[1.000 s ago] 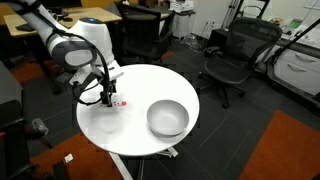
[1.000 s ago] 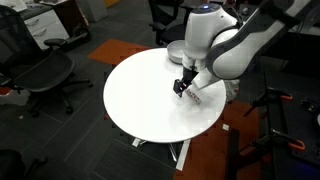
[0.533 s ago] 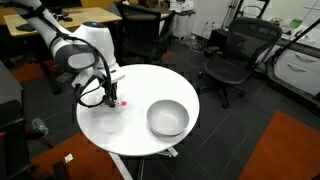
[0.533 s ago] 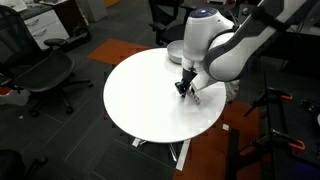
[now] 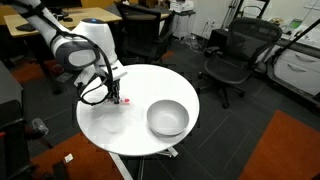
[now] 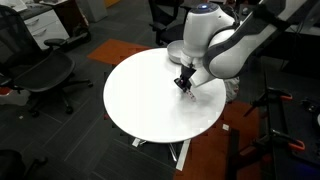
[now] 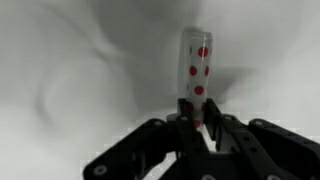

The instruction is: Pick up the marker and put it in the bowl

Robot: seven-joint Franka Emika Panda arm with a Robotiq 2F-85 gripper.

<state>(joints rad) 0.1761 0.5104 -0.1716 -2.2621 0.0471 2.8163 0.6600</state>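
Observation:
My gripper needs to lift the marker clear next, move over the open middle of the bowl and let the marker go, because the bowl (image 5: 168,118) stands across the tabletop from my gripper with its rim raised.
The marker (image 7: 197,62), white with red dots, stands between the black fingers of my gripper (image 7: 197,122) and sticks out beyond the tips. The gripper is shut on it. In both exterior views the gripper (image 5: 115,97) (image 6: 185,85) hangs just above the round white table (image 5: 135,135), on the side away from the bowl. The marker shows there as a small white stick with red dots (image 5: 120,101) at the fingertips. The grey-silver bowl (image 5: 168,118) sits upright on the table, about a bowl's width from the gripper. In an exterior view the bowl's rim (image 6: 172,49) is partly hidden behind the arm.
Black office chairs (image 5: 232,58) (image 6: 40,72) stand around the table on dark carpet. A desk (image 5: 75,18) is behind the arm. The white table surface (image 6: 145,95) lies bare between the gripper and the near edge.
The jaws have gone from open to shut around the marker. The hand has shifted slightly towards the bowl and seems a little higher.

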